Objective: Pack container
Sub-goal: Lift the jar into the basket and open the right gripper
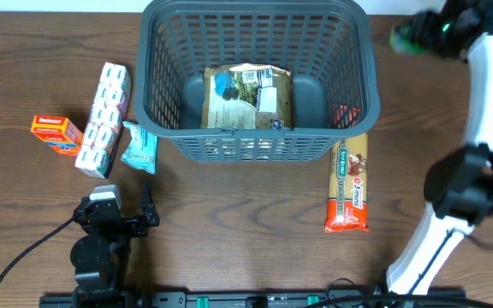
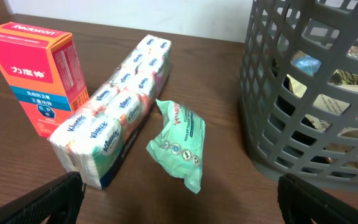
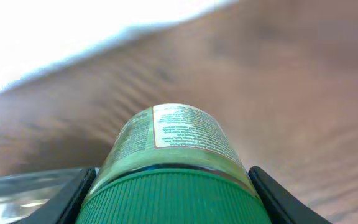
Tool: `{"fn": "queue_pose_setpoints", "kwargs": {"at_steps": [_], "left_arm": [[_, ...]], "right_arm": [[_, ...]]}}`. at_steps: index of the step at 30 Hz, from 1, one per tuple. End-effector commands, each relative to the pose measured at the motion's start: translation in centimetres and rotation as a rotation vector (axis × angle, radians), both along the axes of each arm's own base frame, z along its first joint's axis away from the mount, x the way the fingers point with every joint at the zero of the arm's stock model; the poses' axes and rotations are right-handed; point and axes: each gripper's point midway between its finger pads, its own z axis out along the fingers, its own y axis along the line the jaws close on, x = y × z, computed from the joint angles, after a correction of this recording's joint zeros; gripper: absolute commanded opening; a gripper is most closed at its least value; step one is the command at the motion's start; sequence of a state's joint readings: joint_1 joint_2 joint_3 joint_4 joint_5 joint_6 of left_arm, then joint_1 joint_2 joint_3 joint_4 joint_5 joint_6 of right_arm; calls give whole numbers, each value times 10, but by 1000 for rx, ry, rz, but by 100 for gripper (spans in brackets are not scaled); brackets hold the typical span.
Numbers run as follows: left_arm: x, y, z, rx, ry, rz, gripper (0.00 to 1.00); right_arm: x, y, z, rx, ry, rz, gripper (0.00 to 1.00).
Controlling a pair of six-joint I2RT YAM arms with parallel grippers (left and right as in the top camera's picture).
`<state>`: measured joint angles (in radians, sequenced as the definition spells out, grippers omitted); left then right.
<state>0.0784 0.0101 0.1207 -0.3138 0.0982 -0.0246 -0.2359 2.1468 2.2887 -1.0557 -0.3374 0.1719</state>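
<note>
My right gripper will next carry the bottle up over the basket's right rim, then above the free bottom of the basket beside the food bag point(image 1: 248, 96).
The dark grey lattice basket point(image 1: 255, 141) stands at the table's back centre, with a printed food bag point(image 1: 248, 96) lying inside it. The basket's wall also shows in the left wrist view point(image 2: 303, 93). My right gripper point(image 1: 418, 34) is at the far right back, beside the basket, shut on a green-capped bottle point(image 3: 173, 168) with a printed label. My left gripper point(image 1: 131, 214) is open and empty at the front left, in front of a mint green wipes packet point(image 2: 179, 143), a long tissue multipack point(image 2: 114, 112) and an orange and red box point(image 2: 36, 68).
A long orange and red snack package point(image 1: 349, 180) lies just right of the basket's front corner. The tissue pack point(image 1: 103, 120), wipes packet point(image 1: 139, 147) and orange box point(image 1: 56, 133) lie left of the basket. A cable runs at the front left.
</note>
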Motion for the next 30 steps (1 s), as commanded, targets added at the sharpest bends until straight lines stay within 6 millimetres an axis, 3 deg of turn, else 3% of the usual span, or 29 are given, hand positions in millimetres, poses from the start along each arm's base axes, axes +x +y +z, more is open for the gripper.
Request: {"fn": "queue_pose_setpoints", "kwargs": {"at_steps": [1,6,9,11,14,18,20,30], "left_arm": [[0,2,-11,12,23,6,99],[0,2,-11,12,23,6,98],[0,2,-11,12,23,6,98],[0,2,-11,12,23,6,99],[0,2,-11,12,23,6,98],[0,2,-11,12,23,6,98],[0,2,-11,12,23,6,99],[0,2,-11,12,23,6,98]], "right_arm": [[-26,47,118,-7,-248,87,31],[-70,104,194,-55,-424,215,31],[-96,139,221,-74,-487,293,33],[-111,161,226,-61,-491,342,33],[-124,183,211,-66,-419,374,33],[-119,190,167,-147,-259,318,31],[-108,196,142,-195,-194,312,31],[-62,202,63,-267,-38,271,34]]}}
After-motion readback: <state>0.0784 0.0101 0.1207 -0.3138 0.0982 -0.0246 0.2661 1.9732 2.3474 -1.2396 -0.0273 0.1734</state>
